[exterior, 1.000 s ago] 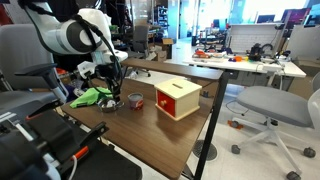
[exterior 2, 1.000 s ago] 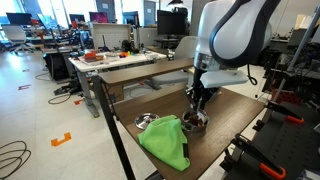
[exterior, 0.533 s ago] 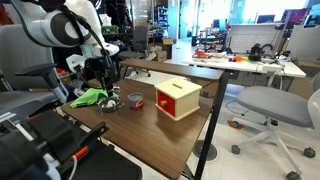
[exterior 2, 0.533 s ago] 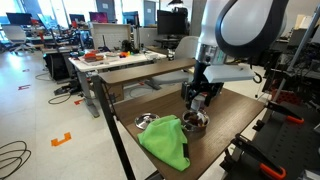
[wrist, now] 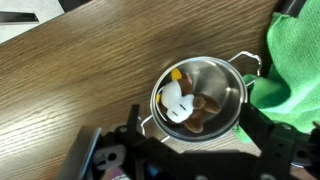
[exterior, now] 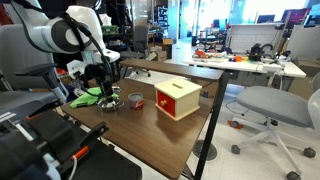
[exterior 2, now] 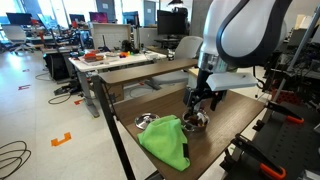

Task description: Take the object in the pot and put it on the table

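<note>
My open gripper moves down into the silver pot (wrist: 215,85) onto the object's white part (wrist: 181,105) below it next, since the pot's side encloses it all around.
The small silver pot (wrist: 215,85) stands on the dark wood-grain table (wrist: 70,70). Inside it lies the object (wrist: 178,101), a whitish item with a yellow tip, resting on something brown. My gripper (wrist: 195,140) hovers just above the pot, open, its dark fingers (wrist: 252,130) spread to either side of the rim and holding nothing. In both exterior views the gripper (exterior: 101,88) (exterior 2: 201,100) hangs over the pot (exterior: 110,102) (exterior 2: 195,121). The white-and-brown object can be seen inside it there.
A green cloth (wrist: 295,60) (exterior 2: 165,142) (exterior: 90,97) lies right beside the pot. A dark red-rimmed cup (exterior: 135,100) and a wooden box (exterior: 178,98) stand further along the table. Office chairs and cluttered desks surround it.
The jaws have gone from nearly shut to wide open. The hand lifted a little off the pot and shifted slightly, then came back down some. The object lies in the pot.
</note>
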Controlling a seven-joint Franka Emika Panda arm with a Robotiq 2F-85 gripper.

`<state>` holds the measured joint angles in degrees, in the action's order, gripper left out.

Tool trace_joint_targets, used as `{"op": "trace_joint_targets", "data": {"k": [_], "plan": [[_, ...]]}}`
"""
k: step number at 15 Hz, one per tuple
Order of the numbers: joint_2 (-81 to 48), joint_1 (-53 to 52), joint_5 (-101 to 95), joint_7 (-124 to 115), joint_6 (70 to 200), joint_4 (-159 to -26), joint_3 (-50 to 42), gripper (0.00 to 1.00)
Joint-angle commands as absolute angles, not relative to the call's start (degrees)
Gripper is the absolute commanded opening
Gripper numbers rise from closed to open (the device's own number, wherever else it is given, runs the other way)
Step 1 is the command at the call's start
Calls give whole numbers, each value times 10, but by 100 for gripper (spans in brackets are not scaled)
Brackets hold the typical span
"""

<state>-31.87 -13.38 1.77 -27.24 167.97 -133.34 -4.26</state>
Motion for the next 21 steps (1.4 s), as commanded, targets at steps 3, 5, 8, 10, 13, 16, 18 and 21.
{"op": "trace_joint_targets", "data": {"k": [3,5,8,10,13,16,18,21], "plan": [[-358,-143,35,-262,1692,-1297,-55,66],[-368,-145,36,-263,1689,-1283,-55,51],[-380,-149,36,-263,1686,-1266,-54,27],[-386,-151,36,-262,1683,-1259,-53,12],[-392,-150,39,-262,1676,-1255,-51,0],[-388,-148,40,-262,1670,-1258,-50,1],[-376,-152,40,-264,1665,-1266,-53,1],[-328,-138,46,-252,1663,-1300,-35,1]]}}
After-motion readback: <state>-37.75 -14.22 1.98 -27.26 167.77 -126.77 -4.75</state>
